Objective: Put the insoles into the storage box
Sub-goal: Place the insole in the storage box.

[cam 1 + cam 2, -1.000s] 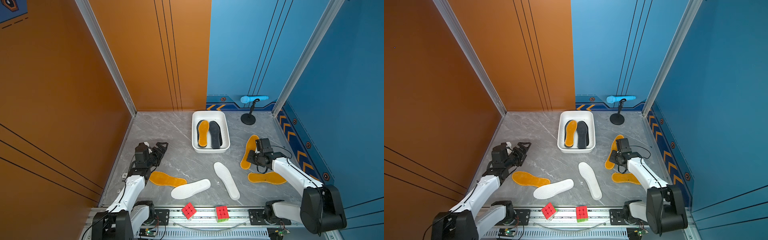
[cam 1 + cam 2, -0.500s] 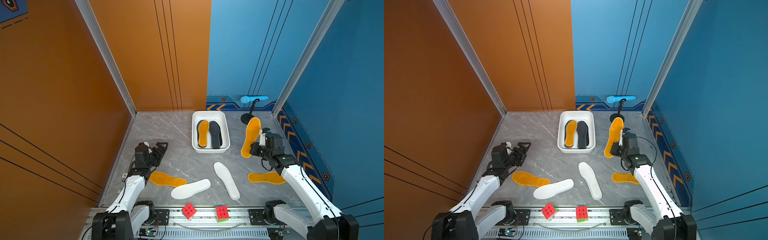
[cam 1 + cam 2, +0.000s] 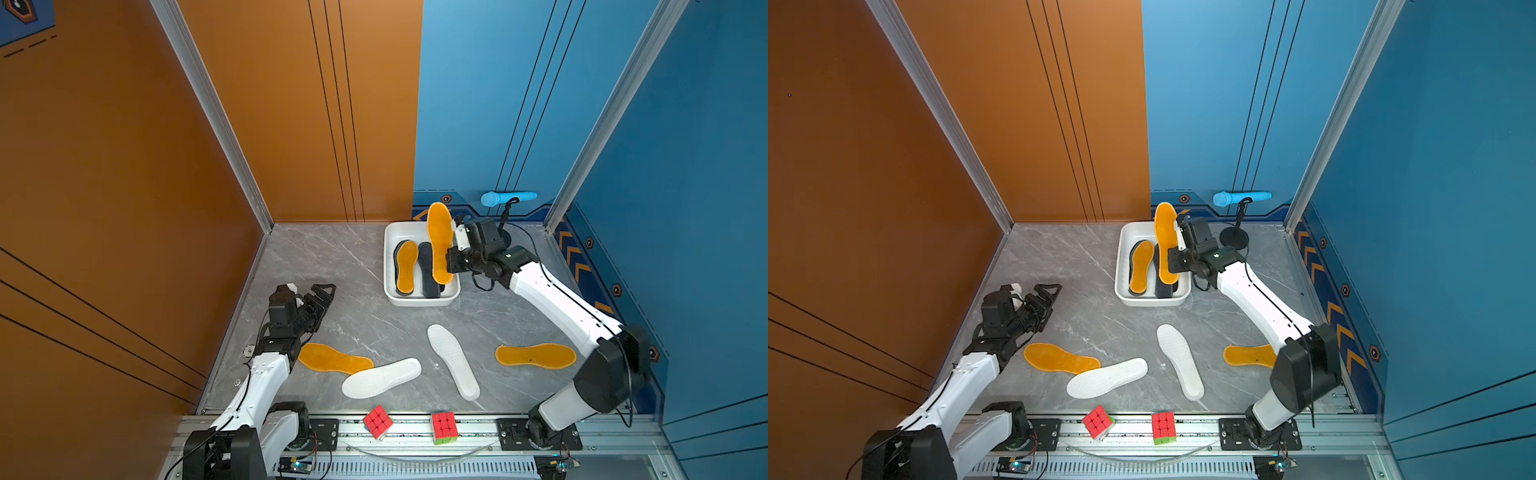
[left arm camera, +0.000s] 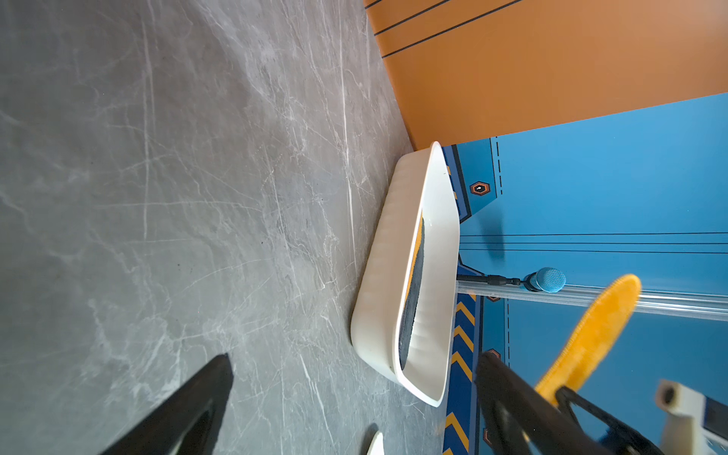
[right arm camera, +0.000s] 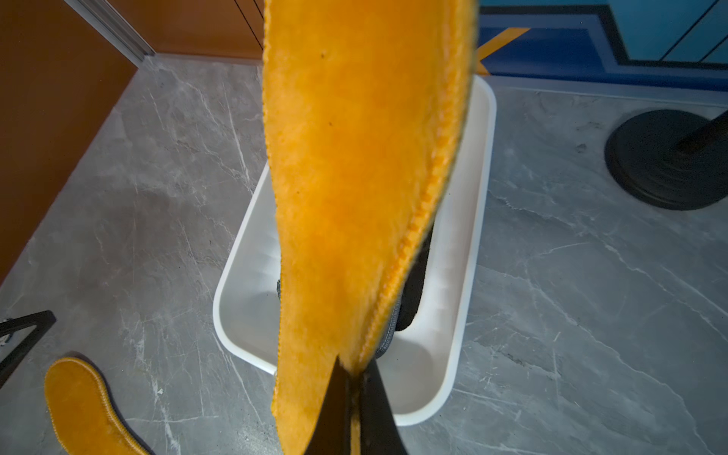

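Note:
I will next bring the held orange insole flat down with my right gripper onto the dark insole [image 3: 427, 270] [image 5: 410, 301], which is still uncovered below my right gripper inside the box, and let go of the held insole's edge.
The white storage box [image 3: 419, 302] [image 3: 1152, 302] stands at the back of the grey floor. An orange insole [image 3: 406, 266] lying on a black one and a dark insole [image 3: 427, 270] lie inside it. My right gripper [image 3: 451, 264] [image 5: 354, 378] is shut on the heel end of another orange insole [image 3: 439, 241] [image 5: 354, 177]. That insole slants over the box's right half, its far end raised. On the floor lie two orange insoles [image 3: 334, 359] [image 3: 536, 356] and two white ones [image 3: 381, 378] [image 3: 453, 361]. My left gripper [image 3: 322, 297] [image 4: 354, 358] hangs open and empty, left of the box.
A blue microphone [image 3: 507, 198] on a black round-based stand [image 5: 665, 157] is just right of the box, near my right arm. Two Rubik's cubes [image 3: 378, 422] [image 3: 444, 427] sit on the front rail. Orange and blue walls close in the floor.
My right gripper has lifted the orange insole off the floor at the right and carried it left and back, over the box. The left arm has not moved.

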`<action>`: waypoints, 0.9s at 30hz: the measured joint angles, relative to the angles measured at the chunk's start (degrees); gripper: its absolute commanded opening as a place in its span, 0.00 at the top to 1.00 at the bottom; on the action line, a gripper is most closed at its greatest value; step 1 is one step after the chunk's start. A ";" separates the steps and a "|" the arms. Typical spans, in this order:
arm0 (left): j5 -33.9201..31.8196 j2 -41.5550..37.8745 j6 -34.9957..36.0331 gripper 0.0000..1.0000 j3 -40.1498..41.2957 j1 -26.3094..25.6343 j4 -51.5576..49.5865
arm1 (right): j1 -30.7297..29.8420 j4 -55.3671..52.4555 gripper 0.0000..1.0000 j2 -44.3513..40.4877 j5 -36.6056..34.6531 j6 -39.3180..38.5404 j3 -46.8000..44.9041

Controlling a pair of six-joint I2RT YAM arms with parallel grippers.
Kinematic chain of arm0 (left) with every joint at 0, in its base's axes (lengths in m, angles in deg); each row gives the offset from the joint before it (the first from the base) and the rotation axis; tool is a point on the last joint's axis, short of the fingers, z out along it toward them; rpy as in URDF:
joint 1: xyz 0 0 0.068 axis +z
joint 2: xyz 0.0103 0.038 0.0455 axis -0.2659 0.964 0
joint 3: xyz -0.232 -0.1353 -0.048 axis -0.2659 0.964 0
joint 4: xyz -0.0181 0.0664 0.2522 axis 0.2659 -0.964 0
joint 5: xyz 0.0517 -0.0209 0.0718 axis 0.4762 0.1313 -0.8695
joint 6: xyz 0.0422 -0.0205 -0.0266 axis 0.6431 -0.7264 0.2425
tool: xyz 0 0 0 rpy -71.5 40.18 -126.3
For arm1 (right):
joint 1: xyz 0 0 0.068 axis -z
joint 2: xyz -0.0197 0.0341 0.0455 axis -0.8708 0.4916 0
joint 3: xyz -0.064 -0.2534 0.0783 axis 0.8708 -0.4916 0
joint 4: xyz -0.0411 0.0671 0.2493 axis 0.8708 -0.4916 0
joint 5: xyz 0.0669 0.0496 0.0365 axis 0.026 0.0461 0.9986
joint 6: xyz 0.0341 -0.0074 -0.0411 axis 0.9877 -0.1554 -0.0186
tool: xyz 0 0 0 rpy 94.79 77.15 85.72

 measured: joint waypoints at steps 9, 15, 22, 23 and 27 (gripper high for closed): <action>0.02 -1.99 0.02 0.03 0.00 0.55 -1.44 | 0.24 -6.34 1.00 19.15 -0.39 0.07 9.49; 0.04 -2.43 0.02 0.02 0.00 0.81 -2.05 | 0.66 -8.41 1.00 25.51 -0.37 0.26 15.82; 0.02 -2.97 0.02 0.02 0.00 0.98 -2.75 | 2.45 -9.68 1.00 30.64 -0.13 0.63 20.22; 0.02 -2.99 0.02 0.02 0.00 1.14 -2.93 | 2.67 -9.73 1.00 31.19 -0.09 0.63 20.50; 0.02 -2.97 0.04 0.02 0.00 1.18 -3.15 | 3.43 -10.25 0.99 32.33 0.52 0.63 20.68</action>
